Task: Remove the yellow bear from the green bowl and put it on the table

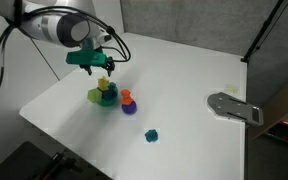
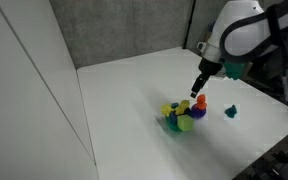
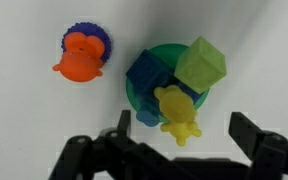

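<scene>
My open gripper goes down onto the yellow bear's body (image 1: 103, 83) (image 3: 174, 104) next, since its fingers are on either side of the body but still hover above the bowl.
The yellow bear (image 3: 176, 113) lies in the green bowl (image 3: 144, 60), hanging over its rim, next to a blue toy (image 3: 144, 75) and a paler yellow-green block (image 3: 201, 65). The bowl also shows in both exterior views (image 1: 96, 98) (image 2: 176, 124) on the white table (image 1: 184, 70). My gripper (image 3: 177, 130) (image 1: 105, 68) (image 2: 197, 90) is open, directly above the bear, with one finger on each side of it and touching nothing. In the exterior views it hovers well above the bowl.
A red-orange toy (image 3: 79, 58) on a blue-purple piece stands beside the bowl. A small teal toy (image 1: 152, 135) lies nearer the table's front edge. A grey flat tool (image 1: 234, 106) lies at the table's side edge.
</scene>
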Tool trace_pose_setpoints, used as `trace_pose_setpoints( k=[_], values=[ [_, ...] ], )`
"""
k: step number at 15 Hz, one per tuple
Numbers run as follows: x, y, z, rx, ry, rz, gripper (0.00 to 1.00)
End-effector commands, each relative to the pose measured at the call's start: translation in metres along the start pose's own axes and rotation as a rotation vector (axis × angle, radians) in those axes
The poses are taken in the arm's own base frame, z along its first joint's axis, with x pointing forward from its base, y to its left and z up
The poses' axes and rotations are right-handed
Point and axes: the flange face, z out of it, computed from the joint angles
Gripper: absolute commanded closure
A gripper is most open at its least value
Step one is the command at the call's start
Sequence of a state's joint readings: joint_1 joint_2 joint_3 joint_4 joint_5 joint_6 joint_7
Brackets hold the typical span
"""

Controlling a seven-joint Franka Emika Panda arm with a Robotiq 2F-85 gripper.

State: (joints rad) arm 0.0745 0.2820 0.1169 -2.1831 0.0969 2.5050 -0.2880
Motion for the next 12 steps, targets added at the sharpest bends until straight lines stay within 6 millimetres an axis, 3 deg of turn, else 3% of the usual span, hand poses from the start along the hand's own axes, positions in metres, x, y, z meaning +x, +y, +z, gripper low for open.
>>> trace_pose_setpoints(
  k=[1,11,12],
  values=[
    [0.020,-0.006,0.020,0.023,0.006,-0.041,0.00],
    [0.041,-0.014,0.071,-0.001,-0.037,-0.109,0.00],
    [0.043,-0.015,0.074,-0.004,-0.041,-0.117,0.09]
  ],
)
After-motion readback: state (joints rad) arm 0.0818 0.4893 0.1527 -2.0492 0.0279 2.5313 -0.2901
